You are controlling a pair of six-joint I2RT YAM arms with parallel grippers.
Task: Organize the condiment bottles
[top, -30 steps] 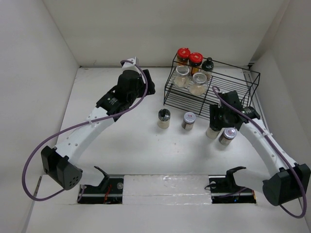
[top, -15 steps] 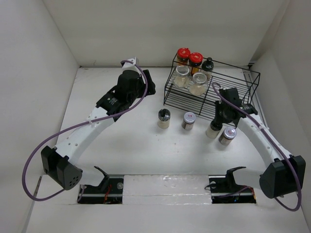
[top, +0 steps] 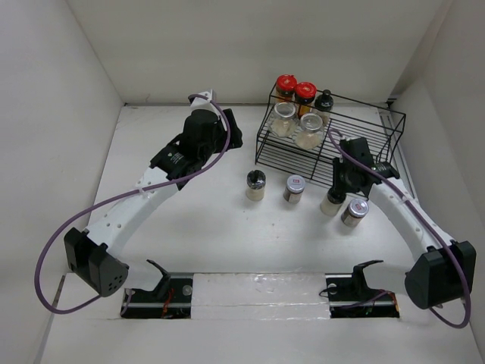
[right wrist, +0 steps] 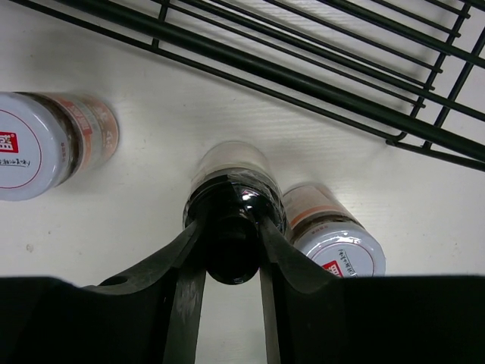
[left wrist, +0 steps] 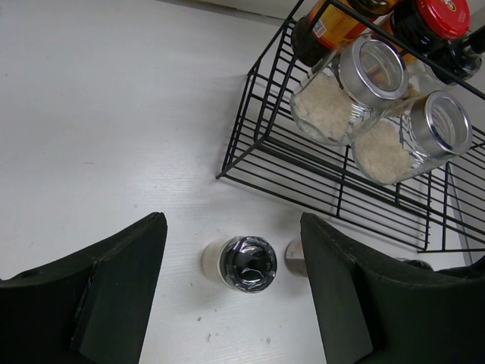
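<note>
My right gripper raises the black-topped bottle outward next and releases it in the empty rack spot (top: 344, 123) beside the other black-topped bottle. That spot lies above and outward of my right gripper.
My right gripper (top: 341, 187) is shut on the black lid of a small clear jar (top: 332, 203), low over the table just in front of the black wire rack (top: 379, 136). The right wrist view shows the fingers (right wrist: 186, 265) clamped on that lid (right wrist: 235, 220). Silver-lid jars stand to either side of it (right wrist: 337, 246) (right wrist: 34, 144). My left gripper (left wrist: 231, 227) is open and empty, high above a black-lid jar (left wrist: 247, 263) on the table. Two red-lid jars (top: 286, 86), one dark-lid jar (top: 324, 101) and two clear-lid jars (top: 285, 117) sit on the rack.
On the table in front of the rack stand two black-lid jars (top: 255, 184) and two silver-lid jars (top: 294, 189) (top: 354, 211). White walls close in the left, back and right. The rack's right half holds no jars.
My right wrist has swung slightly toward the rack and its elbow has shifted, and the gripper has closed on the black-lid jar. The left arm has not moved.
</note>
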